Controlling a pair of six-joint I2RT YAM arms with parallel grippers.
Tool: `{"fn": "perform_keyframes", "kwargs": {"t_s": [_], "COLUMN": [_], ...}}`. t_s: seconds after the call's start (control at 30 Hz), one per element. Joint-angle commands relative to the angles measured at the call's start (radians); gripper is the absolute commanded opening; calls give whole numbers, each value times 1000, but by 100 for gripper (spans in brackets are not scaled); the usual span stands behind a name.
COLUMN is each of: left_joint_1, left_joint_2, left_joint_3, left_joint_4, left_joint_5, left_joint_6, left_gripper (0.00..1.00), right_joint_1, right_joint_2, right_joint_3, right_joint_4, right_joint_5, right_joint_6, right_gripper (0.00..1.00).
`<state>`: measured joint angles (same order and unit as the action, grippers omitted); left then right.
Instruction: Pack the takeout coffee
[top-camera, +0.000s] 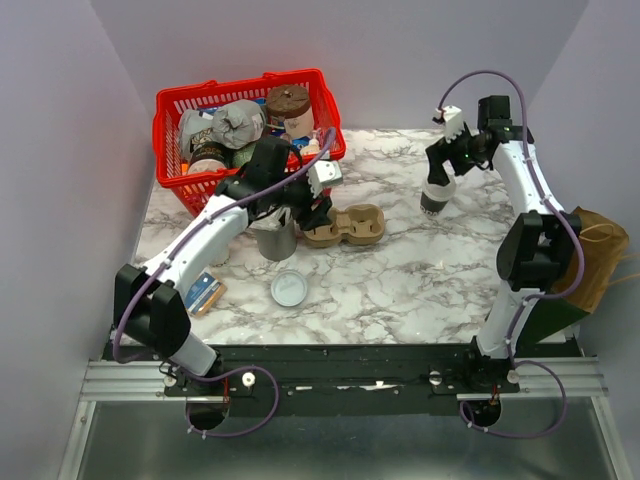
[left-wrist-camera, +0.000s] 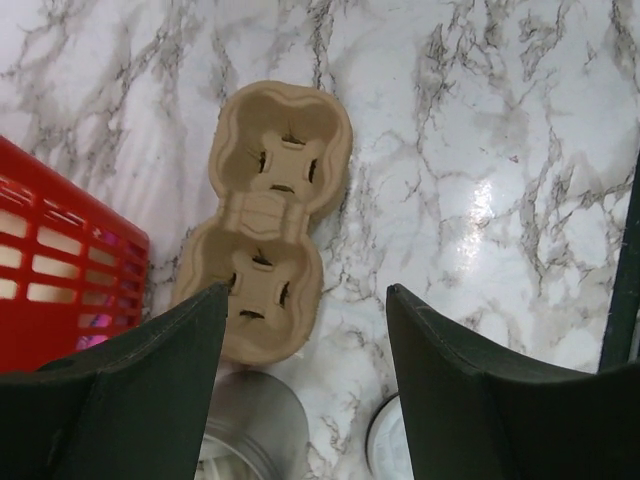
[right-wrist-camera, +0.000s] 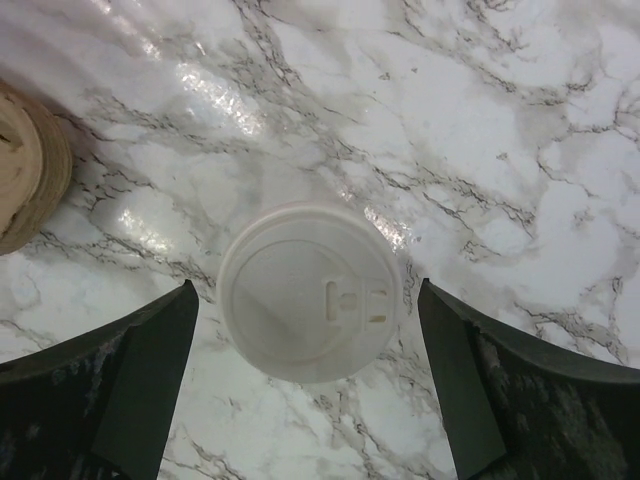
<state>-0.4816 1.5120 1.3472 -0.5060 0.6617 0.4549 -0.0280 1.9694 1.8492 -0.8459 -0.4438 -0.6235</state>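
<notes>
The carrier's middle bridge (top-camera: 344, 223) (left-wrist-camera: 265, 213) is slimmer than either cup hole, so I will next lower my left gripper and move it to the right in the top view onto this bridge.
The takeout coffee (right-wrist-camera: 310, 292), a small cup under a round white lid, stands on the marble table at the back right (top-camera: 434, 198). My right gripper (right-wrist-camera: 308, 290) hangs directly over it, open, one finger on each side of the lid with a gap on both sides. A brown two-cup cardboard carrier (left-wrist-camera: 270, 220) lies mid-table (top-camera: 345, 228). My left gripper (left-wrist-camera: 305, 290) is open and empty, hovering just near of the carrier and above an open grey canister.
A loose flat white lid (top-camera: 288, 288) lies in front of the canister (top-camera: 275, 240). A red basket (top-camera: 170, 110) full of goods stands at the back left. A brown paper bag (top-camera: 600, 250) sits off the table's right edge. A small packet (top-camera: 203, 293) lies near the left arm.
</notes>
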Motion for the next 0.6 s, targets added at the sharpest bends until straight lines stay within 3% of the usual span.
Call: {"fn": "perform_keyframes", "kwargs": {"t_s": [0.0, 0.23, 0.37, 0.57], "left_joint_1": [-40, -89, -94, -109], "left_joint_2": [83, 273, 398, 502], "left_joint_3": [159, 331, 489, 575], "left_joint_4": [-184, -285, -371, -453], "left_joint_5": [0, -73, -105, -158], "left_joint_6": [244, 387, 416, 542], "left_gripper": [73, 72, 70, 68], "right_joint_1": [-6, -6, -6, -6], "right_joint_2": [-116, -257, -363, -516], "right_joint_3": [-2, -96, -200, -393], "right_joint_4": [19, 44, 53, 50], "right_joint_5": [-67, -92, -42, -91], "right_joint_6": [48, 119, 156, 177], "right_gripper": [100, 100, 99, 98]}}
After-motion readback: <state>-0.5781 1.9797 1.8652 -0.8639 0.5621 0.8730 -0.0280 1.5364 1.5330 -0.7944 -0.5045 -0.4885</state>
